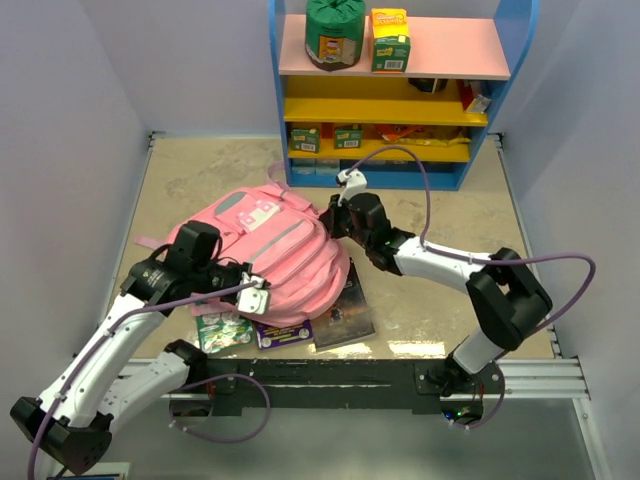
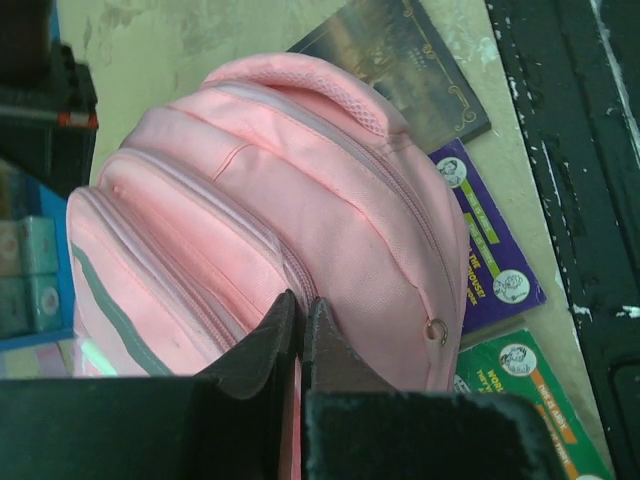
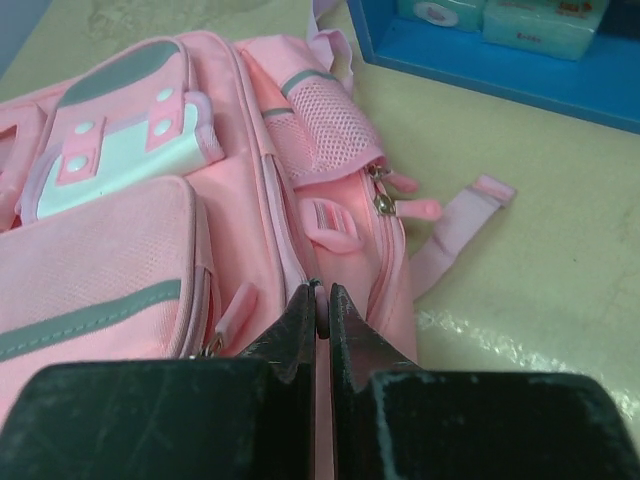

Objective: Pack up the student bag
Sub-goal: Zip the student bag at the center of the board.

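The right gripper draws the pinched zipper pull back toward the bag's rounded edge by the dark book (image 1: 338, 279) next and then releases the pull.
The student bag (image 1: 270, 250) is a large pink backpack lying on the table, front pockets up, with a grey stripe and a pale patch (image 3: 110, 150). My left gripper (image 1: 258, 292) is at its near edge; in the left wrist view it (image 2: 300, 300) is shut against the bag (image 2: 300, 180) beside a zip seam, with a sliver of pink fabric between the fingers. My right gripper (image 1: 326, 222) is at the bag's right side. There it (image 3: 320, 288) is shut on a small pink zipper pull (image 3: 321, 306) of the bag (image 3: 120, 250).
Three books poke out from under the bag's near edge: a dark one (image 1: 345, 300), a purple one (image 1: 283, 333) and a green one (image 1: 222, 330). A blue and yellow shelf unit (image 1: 400, 90) with boxes stands at the back. A loose pink strap (image 3: 460, 215) lies on the table.
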